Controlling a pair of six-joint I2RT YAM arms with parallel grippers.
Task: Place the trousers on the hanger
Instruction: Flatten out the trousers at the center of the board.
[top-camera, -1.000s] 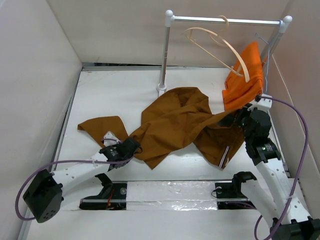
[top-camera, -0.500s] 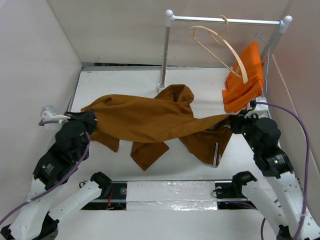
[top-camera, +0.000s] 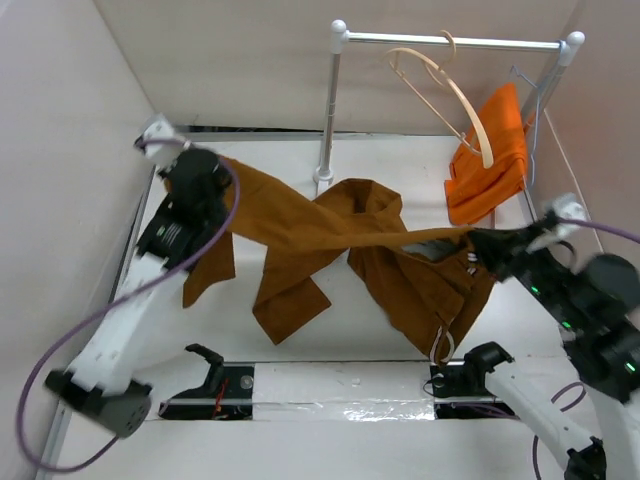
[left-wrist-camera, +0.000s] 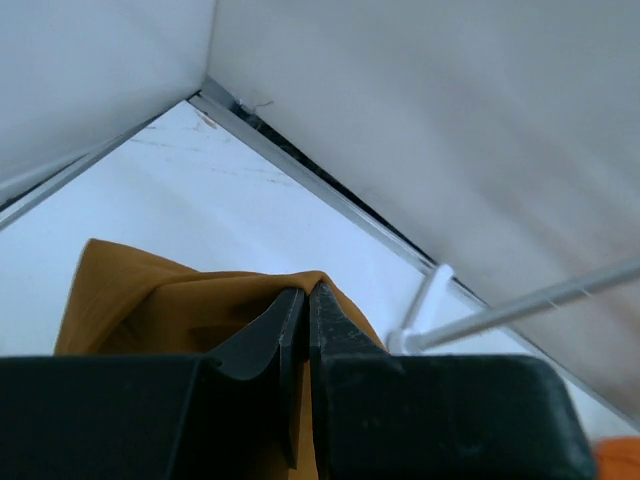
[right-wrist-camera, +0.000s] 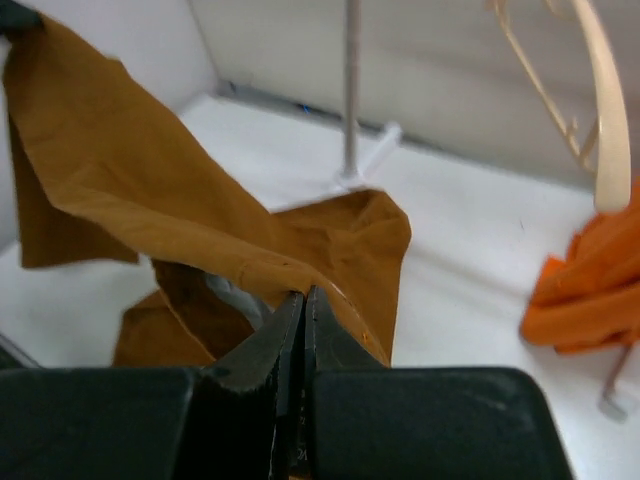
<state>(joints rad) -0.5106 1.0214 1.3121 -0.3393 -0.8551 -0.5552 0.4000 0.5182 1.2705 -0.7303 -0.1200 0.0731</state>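
Observation:
The trousers (top-camera: 330, 240) hang in drooping folds, so my right gripper should go outward and partway down, still above the tabletop (top-camera: 514, 213), beside the orange garment to release the waistband end.
The rust-brown trousers (top-camera: 330, 240) hang stretched in the air between my two grippers, with folds drooping toward the table. My left gripper (top-camera: 215, 165) is raised at the back left and shut on one end of the trousers (left-wrist-camera: 180, 310). My right gripper (top-camera: 478, 243) is raised at the right and shut on the other end (right-wrist-camera: 200, 230), where the striped waistband (top-camera: 445, 335) hangs down. The pale wooden hanger (top-camera: 455, 95) hangs by its hook on the metal rail (top-camera: 450, 41), tilted, above and behind the right gripper; it also shows in the right wrist view (right-wrist-camera: 605, 110).
A bright orange garment (top-camera: 490, 160) hangs on a thin light-blue hanger at the rail's right end. The rail's left post (top-camera: 330, 110) stands on a white foot at the back middle. White walls close the left, back and right sides.
Both grippers have risen with the trousers; the left arm swung from the near left up to the back left. The cloth went from lying bunched on the table to hanging stretched between them.

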